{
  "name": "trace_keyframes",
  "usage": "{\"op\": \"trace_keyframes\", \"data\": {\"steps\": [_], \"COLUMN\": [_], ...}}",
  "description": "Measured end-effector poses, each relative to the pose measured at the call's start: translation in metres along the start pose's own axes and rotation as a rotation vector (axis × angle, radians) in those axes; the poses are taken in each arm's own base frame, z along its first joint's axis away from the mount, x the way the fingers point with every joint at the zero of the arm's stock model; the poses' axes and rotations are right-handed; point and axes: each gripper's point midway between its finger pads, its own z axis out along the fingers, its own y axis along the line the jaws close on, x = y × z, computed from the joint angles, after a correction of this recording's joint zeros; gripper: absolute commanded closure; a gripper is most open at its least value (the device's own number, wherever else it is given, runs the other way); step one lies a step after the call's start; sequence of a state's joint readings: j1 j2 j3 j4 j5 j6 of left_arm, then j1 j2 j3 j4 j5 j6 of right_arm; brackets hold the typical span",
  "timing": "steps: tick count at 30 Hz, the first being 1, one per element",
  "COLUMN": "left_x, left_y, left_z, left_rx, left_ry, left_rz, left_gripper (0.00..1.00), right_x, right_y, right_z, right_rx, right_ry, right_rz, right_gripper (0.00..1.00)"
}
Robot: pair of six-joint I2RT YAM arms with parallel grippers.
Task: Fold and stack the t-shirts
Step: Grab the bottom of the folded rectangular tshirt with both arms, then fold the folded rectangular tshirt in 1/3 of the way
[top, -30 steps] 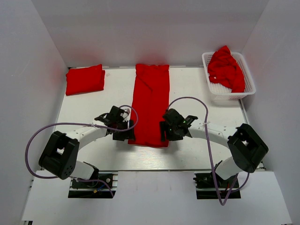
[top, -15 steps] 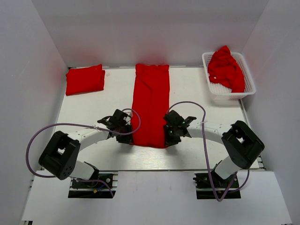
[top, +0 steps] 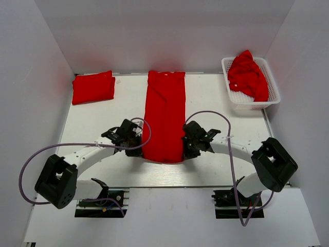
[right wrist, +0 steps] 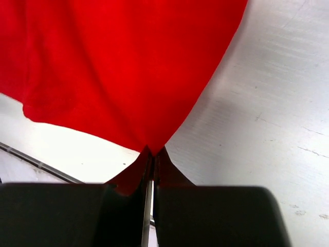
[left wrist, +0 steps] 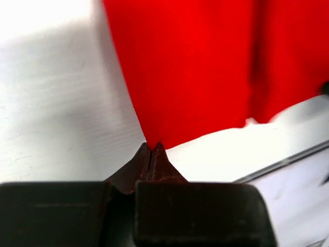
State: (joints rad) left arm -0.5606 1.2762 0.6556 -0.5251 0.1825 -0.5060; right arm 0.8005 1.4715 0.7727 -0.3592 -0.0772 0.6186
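I should move my left gripper outward along the full-length red t-shirt and release its near corner on the t-shirt's far half (top: 150,102).
A red t-shirt (top: 165,116), folded into a long strip, lies down the middle of the table. My left gripper (top: 139,150) is shut on its near left corner, where the cloth (left wrist: 190,72) rises into a peak between the jaws (left wrist: 152,149). My right gripper (top: 188,149) is shut on the near right corner, the cloth (right wrist: 118,67) pinched at the fingertips (right wrist: 153,152). The near hem sits slightly lifted. A folded red t-shirt (top: 93,87) rests at the back left. More red t-shirts (top: 247,74) are heaped in the basket.
A white lattice basket (top: 267,100) stands at the back right. White walls enclose the table on three sides. The table's near edge (top: 169,186) runs just behind both grippers, with the arm bases below it. Purple cables loop above each arm.
Both grippers went from open beside the strip's near corners to shut on them. The near hem has drawn in slightly and lifted off the table.
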Motion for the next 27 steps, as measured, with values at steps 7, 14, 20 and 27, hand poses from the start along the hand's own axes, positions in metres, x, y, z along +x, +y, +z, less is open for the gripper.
{"op": "trace_keyframes", "data": {"steps": [7, 14, 20, 27], "left_x": [-0.063, -0.114, -0.163, -0.221], "left_y": [-0.025, -0.028, -0.022, -0.025], "left_z": [-0.024, -0.008, -0.001, 0.002], "left_rx": [-0.002, -0.062, -0.085, -0.062], "left_ry": [-0.13, -0.157, -0.22, -0.306], "left_rz": [-0.064, -0.123, -0.168, -0.158], "left_gripper": [1.0, 1.0, 1.0, 1.0], "right_x": [-0.033, -0.105, -0.16, -0.213], "right_y": [0.005, 0.012, -0.002, -0.017], "right_z": [-0.015, -0.033, -0.03, -0.027], "right_rx": [0.034, 0.077, 0.137, 0.176], "right_ry": [-0.105, -0.253, -0.303, -0.332], "right_rz": [-0.014, -0.002, 0.001, -0.036], "right_gripper": [1.0, 1.0, 1.0, 1.0]}}
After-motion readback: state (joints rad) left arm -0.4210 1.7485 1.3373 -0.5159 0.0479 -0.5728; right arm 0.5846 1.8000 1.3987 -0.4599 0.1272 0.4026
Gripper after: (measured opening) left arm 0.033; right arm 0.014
